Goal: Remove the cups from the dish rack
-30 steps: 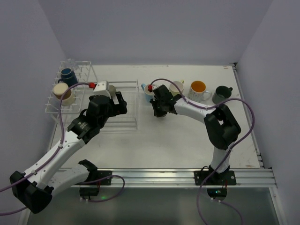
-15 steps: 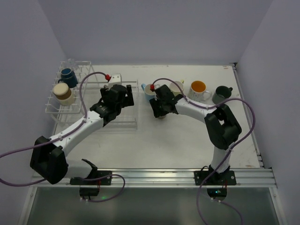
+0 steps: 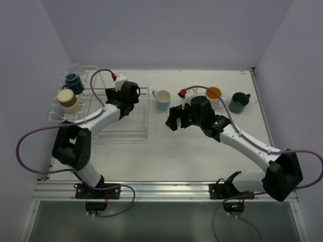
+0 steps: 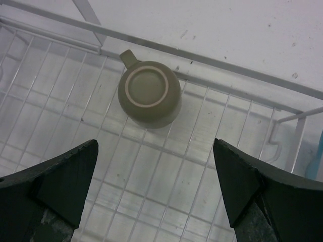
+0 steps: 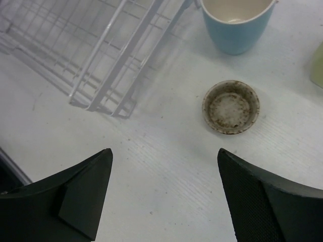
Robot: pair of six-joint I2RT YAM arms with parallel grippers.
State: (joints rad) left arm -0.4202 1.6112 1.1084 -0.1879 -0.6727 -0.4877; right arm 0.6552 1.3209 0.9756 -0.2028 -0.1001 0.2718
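Observation:
The upturned grey-brown cup's body (image 4: 150, 95) sits on the rack wires below and beyond the robot's open fingers, so next the left gripper will move down and outward onto it.
The white wire dish rack (image 3: 132, 132) lies at the left. Its tall part holds a navy cup (image 3: 73, 82) and a cream cup (image 3: 67, 100). My left gripper (image 3: 130, 95) hangs open over the low basket. In the left wrist view the gripper (image 4: 156, 186) is above and short of an upturned grey-brown cup (image 4: 149, 94) lying on the rack wires (image 4: 60, 91). My right gripper (image 3: 177, 120) is open over the table. Ahead of the right gripper (image 5: 164, 196) stands a small grey-brown cup (image 5: 231, 107), upright and free, beside the light blue cup (image 5: 237, 25).
On the table to the right stand the light blue cup (image 3: 162, 100), a white mug with orange inside (image 3: 214, 94) and a dark green cup (image 3: 238, 102). A pale yellow-green cup (image 5: 318, 65) shows at the right wrist view's edge. The rack's corner (image 5: 108, 55) is left of the right gripper.
My right gripper opened, let go of the small grey-brown cup and backed away from it. The left arm stretched forward over the rack's basket, staying open.

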